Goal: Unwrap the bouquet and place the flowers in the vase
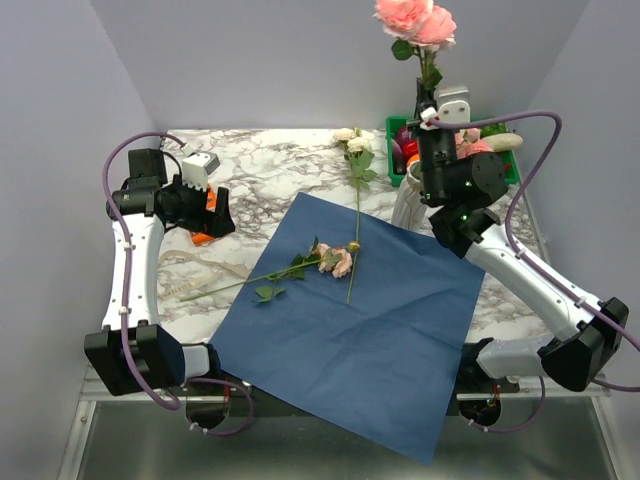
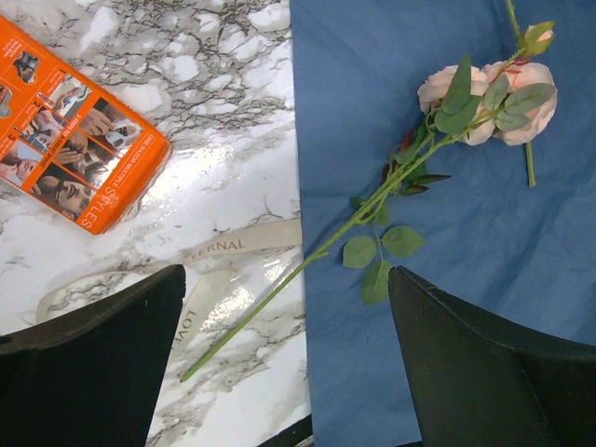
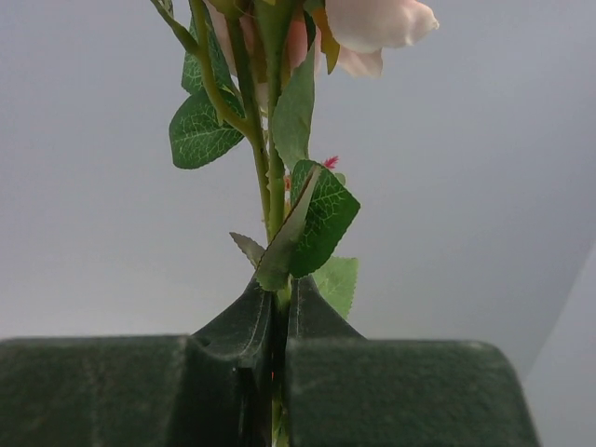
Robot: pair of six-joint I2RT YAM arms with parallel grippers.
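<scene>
My right gripper lowers the pink flowers [image 1: 415, 20] upright next, since it still holds them high above, to get the green stem into the whitish vase [image 1: 407, 206].
My right gripper [image 1: 428, 103] [image 3: 282, 291] points level toward the back wall at the back right and is shut on the green stem [image 3: 276, 200] of pink flowers [image 1: 415, 20], holding them upright high over the table. The whitish vase [image 1: 407, 206] stands just below, mostly hidden by the right arm. The bouquet is undone: its blue paper [image 1: 350, 340] [image 2: 447, 233] lies flat. On it lie a peach rose stem [image 1: 330, 260] [image 2: 484, 93] and a cream rose stem [image 1: 352, 142]. My left gripper [image 1: 216, 212] [image 2: 287, 279] hovers open over the paper's left edge, holding nothing.
A green crate [image 1: 392, 130] of vegetables stands at the back right behind the right arm. An orange box [image 1: 203, 238] [image 2: 74, 158] and a beige printed ribbon [image 1: 200, 270] [image 2: 233, 247] lie on the marble table [image 1: 260, 170] left of the paper.
</scene>
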